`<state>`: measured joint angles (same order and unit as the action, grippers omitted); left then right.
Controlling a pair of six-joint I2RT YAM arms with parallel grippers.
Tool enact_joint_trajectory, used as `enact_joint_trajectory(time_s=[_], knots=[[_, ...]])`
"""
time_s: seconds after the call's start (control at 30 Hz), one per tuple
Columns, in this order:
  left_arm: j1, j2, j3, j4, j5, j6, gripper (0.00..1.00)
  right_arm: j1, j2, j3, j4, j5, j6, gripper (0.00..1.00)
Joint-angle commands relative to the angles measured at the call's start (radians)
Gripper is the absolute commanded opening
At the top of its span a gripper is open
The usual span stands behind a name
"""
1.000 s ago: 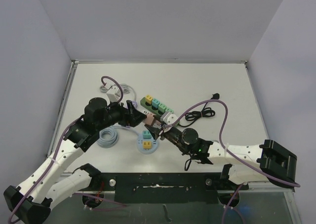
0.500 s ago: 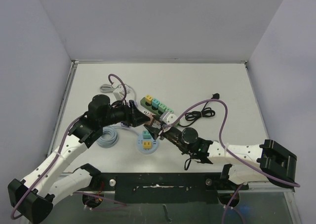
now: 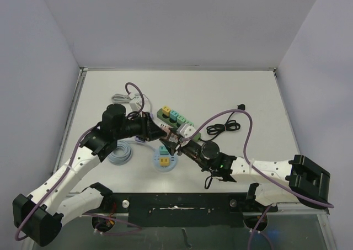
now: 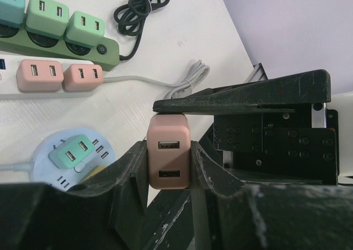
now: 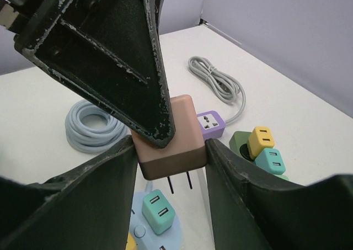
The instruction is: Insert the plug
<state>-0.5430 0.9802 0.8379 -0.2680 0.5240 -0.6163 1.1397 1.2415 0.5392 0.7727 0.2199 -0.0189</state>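
I need to swing my left gripper left in the top view and down next, turning its fingers downward, to release the plug in the purple socket, as the socket's holes are empty.
The pink plug (image 3: 168,135) hangs in the air between both grippers, above the round light-blue power hub (image 3: 164,160). In the left wrist view my left gripper (image 4: 169,163) is shut on the plug (image 4: 169,156), a finger pressed against each side, USB ports facing the camera. In the right wrist view my right gripper (image 5: 172,146) is closed on the same plug (image 5: 171,134), whose two prongs point down toward the hub (image 5: 144,233). One left finger (image 5: 127,57) lies across the plug's top there.
A teal adapter (image 5: 156,210) sits in the hub. A green power strip (image 3: 174,117) with coloured adapters and a white strip (image 4: 11,91) with pink adapters lie behind. Nearby are a purple socket (image 5: 209,123), a coiled blue cable (image 3: 120,152) and a black cable (image 3: 223,127).
My left gripper has closed from wide open onto the plug that the right gripper holds. The left arm shifted slightly; the right arm stayed put.
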Motion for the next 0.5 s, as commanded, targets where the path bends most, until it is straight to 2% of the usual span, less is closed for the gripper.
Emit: enact_joint_trajectory(time_s=[0.0,0.1,0.17,0.47], knots=[[0.016,-0.015,0.052,-0.007,-0.081,0.077,0.19,0.005,-0.019,0.036,0.010,0.021,0.044,0.53],[0.051,-0.005,0.077,-0.066,-0.173,0.135,0.19,0.006,-0.044,0.010,0.007,0.038,0.062,0.65],[0.088,0.015,0.093,-0.107,-0.240,0.182,0.19,0.006,-0.066,-0.013,0.004,0.054,0.077,0.68],[0.188,0.205,0.153,-0.172,-0.432,0.331,0.19,-0.011,-0.167,-0.113,-0.073,0.138,0.176,0.70]])
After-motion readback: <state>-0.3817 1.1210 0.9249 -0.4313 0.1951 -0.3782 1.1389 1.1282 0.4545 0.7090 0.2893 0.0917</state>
